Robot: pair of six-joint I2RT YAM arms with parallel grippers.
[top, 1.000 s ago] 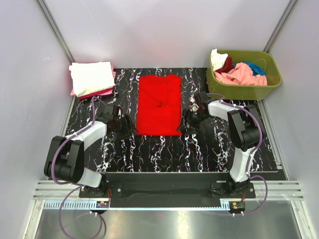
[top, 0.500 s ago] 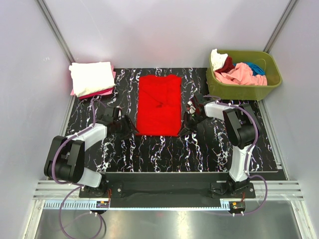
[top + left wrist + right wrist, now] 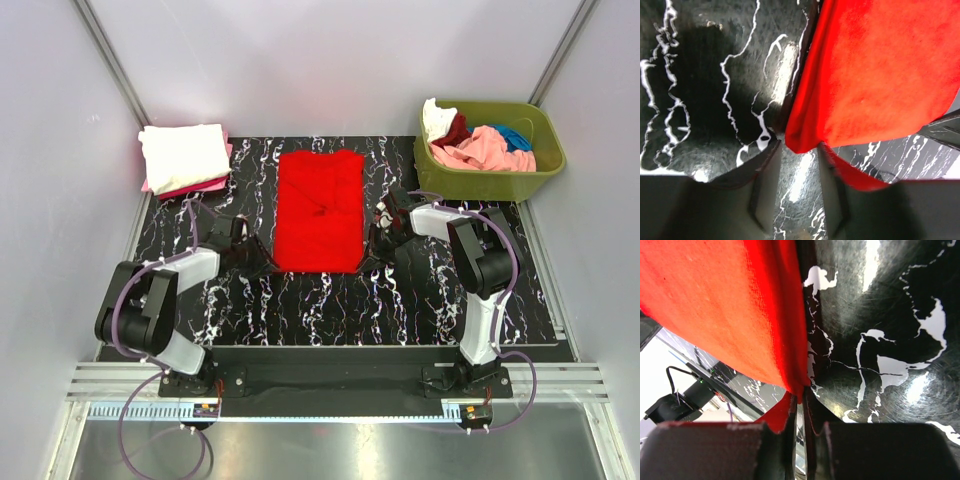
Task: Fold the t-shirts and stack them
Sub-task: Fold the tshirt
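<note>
The shirt still lies long. My right gripper will next carry the shirt's near corner up and outward, then down onto the shirt's far half [image 3: 350,186] to release it.
A bright red t-shirt [image 3: 320,210] lies folded into a long rectangle on the middle of the black marbled table [image 3: 330,300]. My left gripper [image 3: 260,262] is low at its near left corner. In the left wrist view the jaws [image 3: 797,150] stand apart, with the shirt's corner [image 3: 800,142] between their tips. My right gripper [image 3: 370,252] is at the near right corner. In the right wrist view its fingers [image 3: 804,395] are pressed together on the red hem [image 3: 795,375].
Folded t-shirts are stacked at the back left, a cream-white one [image 3: 183,155] on top of a pink one [image 3: 195,187]. An olive-green bin [image 3: 480,185] at the back right holds loose white, dark red, pink [image 3: 485,150] and teal shirts.
The right gripper has shut on the shirt's near right corner. The left gripper's jaws have narrowed around the near left corner, and its arm has edged closer in.
</note>
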